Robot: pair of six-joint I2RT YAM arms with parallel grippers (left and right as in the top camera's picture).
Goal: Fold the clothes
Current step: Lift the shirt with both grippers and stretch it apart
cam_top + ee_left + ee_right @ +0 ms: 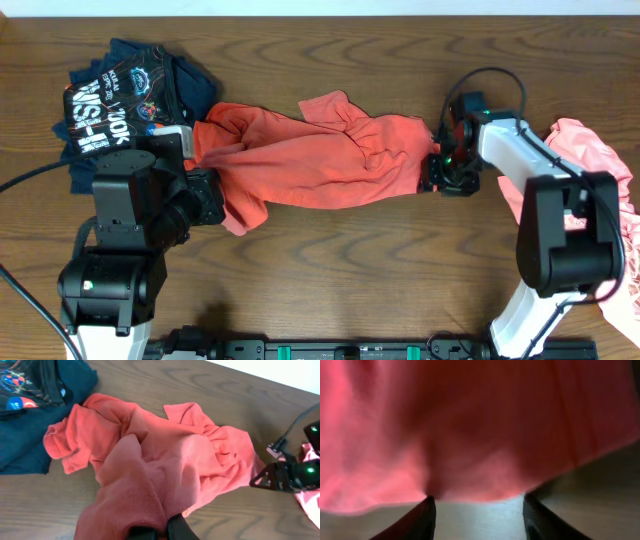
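The robot's right gripper should move a short way next, onto the coral shirt's end that faces the salmon-pink shirt, since that end lies just beyond the gripper's fingers.
A crumpled coral-red T-shirt (pixel 320 155) lies stretched across the middle of the table. My left gripper (pixel 207 196) is at its left end, shut on a bunched fold of that shirt (pixel 150 485); only the dark fingertips (pixel 176 529) poke out under the cloth. My right gripper (pixel 432 170) is at the shirt's right edge. In the right wrist view its jaws (pixel 477 502) stand apart over bare table, nothing between them, and the red cloth (pixel 470 425) fills the view just beyond the tips. A salmon-pink T-shirt (pixel 592 160) lies heaped at the far right.
A pile of dark navy printed shirts (pixel 120 95) sits at the back left, beside the coral shirt's left end (pixel 30 400). Black cables (pixel 490 80) loop behind the right arm. Bare wooden table (pixel 340 270) shows along the front.
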